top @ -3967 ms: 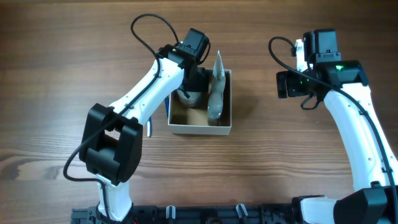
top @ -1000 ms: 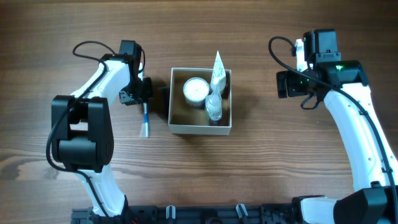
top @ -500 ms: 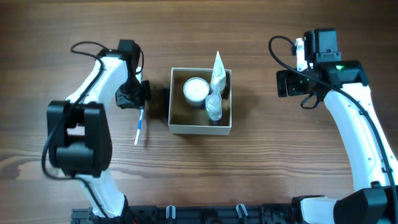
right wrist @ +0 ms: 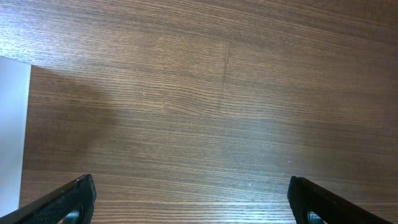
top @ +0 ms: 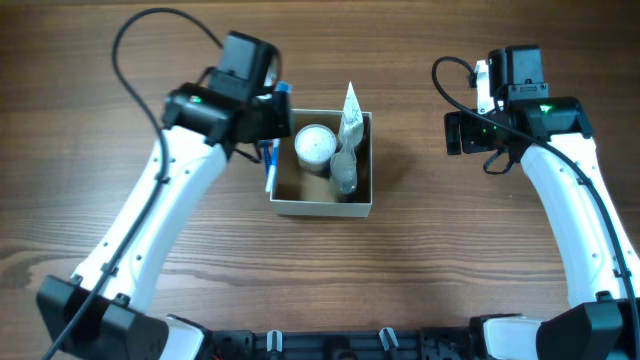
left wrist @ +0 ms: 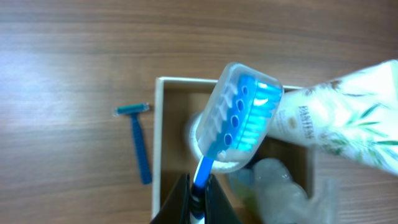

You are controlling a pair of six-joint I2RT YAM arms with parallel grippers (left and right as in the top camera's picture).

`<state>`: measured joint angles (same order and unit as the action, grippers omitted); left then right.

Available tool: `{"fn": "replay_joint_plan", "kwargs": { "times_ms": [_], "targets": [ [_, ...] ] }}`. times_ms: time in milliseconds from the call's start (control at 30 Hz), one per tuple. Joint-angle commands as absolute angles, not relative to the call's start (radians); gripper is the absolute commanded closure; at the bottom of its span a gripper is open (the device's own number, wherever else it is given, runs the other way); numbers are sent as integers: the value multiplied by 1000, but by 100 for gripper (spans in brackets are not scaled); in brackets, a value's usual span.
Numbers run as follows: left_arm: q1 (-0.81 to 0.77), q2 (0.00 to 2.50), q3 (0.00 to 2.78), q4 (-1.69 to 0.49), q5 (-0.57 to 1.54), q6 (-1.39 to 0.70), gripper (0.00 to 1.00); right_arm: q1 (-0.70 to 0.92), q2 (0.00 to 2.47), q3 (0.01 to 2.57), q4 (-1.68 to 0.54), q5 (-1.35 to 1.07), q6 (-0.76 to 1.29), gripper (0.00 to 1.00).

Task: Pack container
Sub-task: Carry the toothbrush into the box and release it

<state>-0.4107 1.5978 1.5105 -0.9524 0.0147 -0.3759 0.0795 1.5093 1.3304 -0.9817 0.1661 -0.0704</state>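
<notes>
The toothbrush will go down next into the strip [top: 287, 165] [left wrist: 176, 138] between the jar and the container's side by the razor, carried by my left gripper, since the bottom of the container is empty there.
The container [top: 322, 205], a shallow white-walled cardboard box with a brown inside, sits mid-table. It holds a white-lidded jar [top: 313, 143], a leaf-printed tube [top: 350, 108] and a clear bottle [top: 345, 176]. My left gripper [left wrist: 198, 183] is shut on the blue handle of a toothbrush [left wrist: 242, 115] with a clear cap over its head. The head hangs above the jar [left wrist: 189, 134] inside the container [left wrist: 158, 124]. In the overhead view this gripper [top: 268, 125] hovers at the box's left wall. My right gripper [right wrist: 193, 202] is open over bare wood, to the right of the box [right wrist: 12, 124].
A blue razor [left wrist: 138, 146] lies on the table just outside the container's left wall, parallel to it. The right arm [top: 560, 190] stands along the table's right side. Wood surface surrounds the box.
My left gripper has lifted the toothbrush off the table left of the box and swung right, so it now hangs over the box's left part. The right arm has not moved.
</notes>
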Motion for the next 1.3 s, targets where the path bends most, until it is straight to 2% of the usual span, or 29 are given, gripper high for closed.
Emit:
{"fn": "replay_joint_plan", "kwargs": {
  "times_ms": [0,333,833,967,1100,1267],
  "targets": [
    [-471,1663,1505,-910,-73,-439,96,75,1518,1336,-976,184,-78,0],
    [-487,1793,1505,-876,-175,-461,96,75,1518,1337,-976,184,-78,0],
    [-487,1801,1505,-947,-178,-461,95,75,1518,1336,-976,184,-78,0],
    [-487,1801,1505,-947,-177,-462,86,75,1518,1336,-976,184,-78,0],
    [-486,1794,1506,-926,-177,-462,71,75,1518,1336,-976,184,-78,0],
    [-485,1739,1509,-901,-179,-461,64,75,1518,1336,-976,184,-78,0]
  ]
}}
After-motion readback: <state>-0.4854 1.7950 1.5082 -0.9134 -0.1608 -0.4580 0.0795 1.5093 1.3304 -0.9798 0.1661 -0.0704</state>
